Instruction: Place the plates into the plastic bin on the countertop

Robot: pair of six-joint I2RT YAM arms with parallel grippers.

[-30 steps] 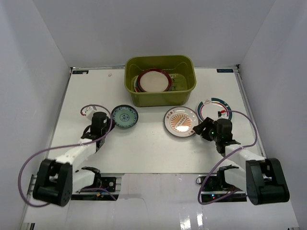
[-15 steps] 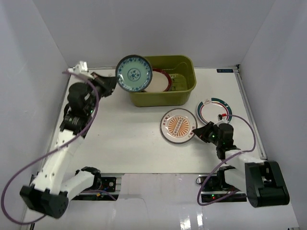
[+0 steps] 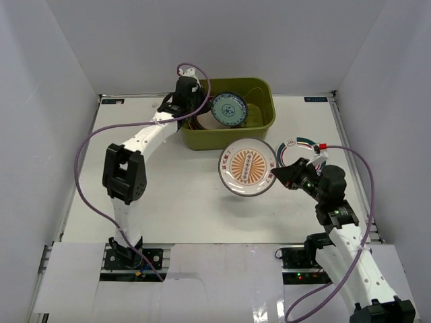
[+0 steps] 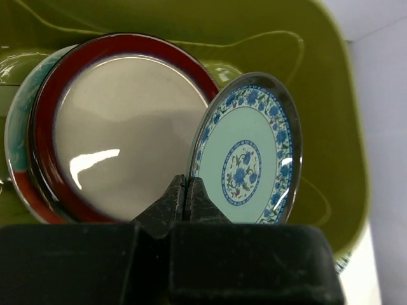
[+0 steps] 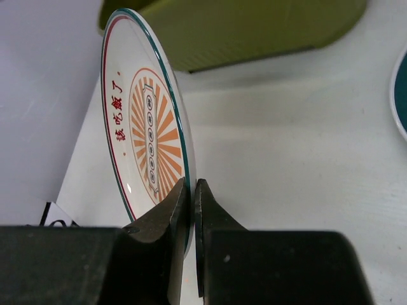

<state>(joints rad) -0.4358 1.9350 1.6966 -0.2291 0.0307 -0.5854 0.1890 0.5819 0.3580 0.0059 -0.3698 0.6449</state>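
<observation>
My right gripper should next go up and outward over the near side of the bin, then go down to release onto the plate stack, which is outward of the gripper behind that side of the bin.
My left gripper is shut on the rim of the small teal-patterned plate, holding it on edge inside the olive-green plastic bin. A dark red-rimmed plate lies in the bin on top of others. My right gripper is shut on the rim of the orange sunburst plate, lifted above the white countertop in front of the bin. A white plate with a green rim lies flat at the right.
Grey-white walls enclose the countertop on three sides. The right arm's purple cable loops over the countertop's right edge. The left arm stretches from its base across the left half to the bin.
My left arm swung the small teal plate from the bin's left corner into the bin. My right gripper shut on the orange sunburst plate and lifted it off the countertop, tilted.
</observation>
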